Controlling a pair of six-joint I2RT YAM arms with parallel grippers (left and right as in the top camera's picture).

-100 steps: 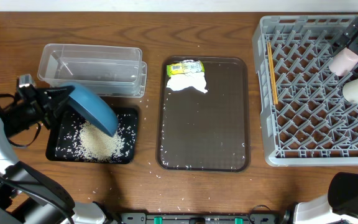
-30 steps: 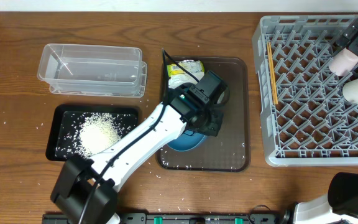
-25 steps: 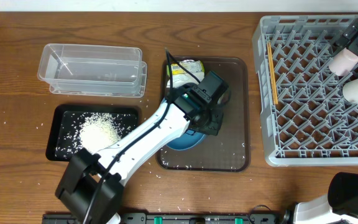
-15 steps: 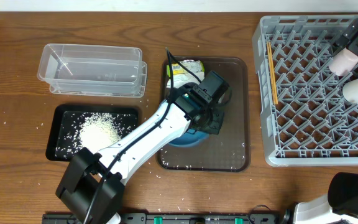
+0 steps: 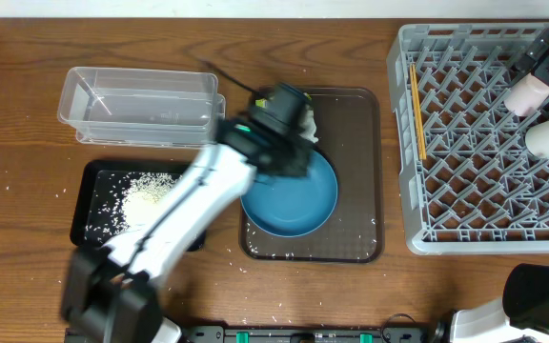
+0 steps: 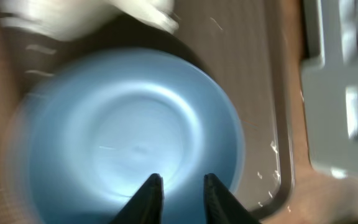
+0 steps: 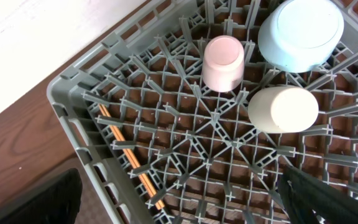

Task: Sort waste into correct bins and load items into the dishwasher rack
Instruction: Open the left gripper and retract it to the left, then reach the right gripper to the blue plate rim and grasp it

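I should swing my right gripper off the grey rack and down onto the dark-blue bowl's rim [image 5: 245,207] facing the black tray, since the bowl is still unracked.
The blue bowl [image 5: 291,197] sits upright on the brown tray, and fills much of the left wrist view [image 6: 129,137]. My left gripper [image 5: 292,157] is blurred above the bowl's far rim. Its fingers stand a little apart with nothing between them [image 6: 182,186]. The white napkin [image 6: 86,15] lies beyond the bowl; the wrapper is hidden under the arm. Rice [image 5: 151,200] lies in the black tray [image 5: 93,176]. My right gripper [image 7: 178,199] is wide open and empty over the grey rack [image 7: 79,106]. The rack holds the pink cup [image 7: 222,62], pale blue cup [image 7: 300,34], white cup [image 7: 283,109] and chopsticks [image 7: 129,155].
The clear tub [image 5: 141,105] stands behind the black tray. The brown serving tray [image 5: 360,229] lies mid-table between the bins and the rack [image 5: 484,143]. Stray rice grains dot the tray and the wood near the black tray.
The bowl went from tipping rice over the black tray to resting on the brown tray. My left gripper has let go of it and is now above its far rim. The right arm is still.
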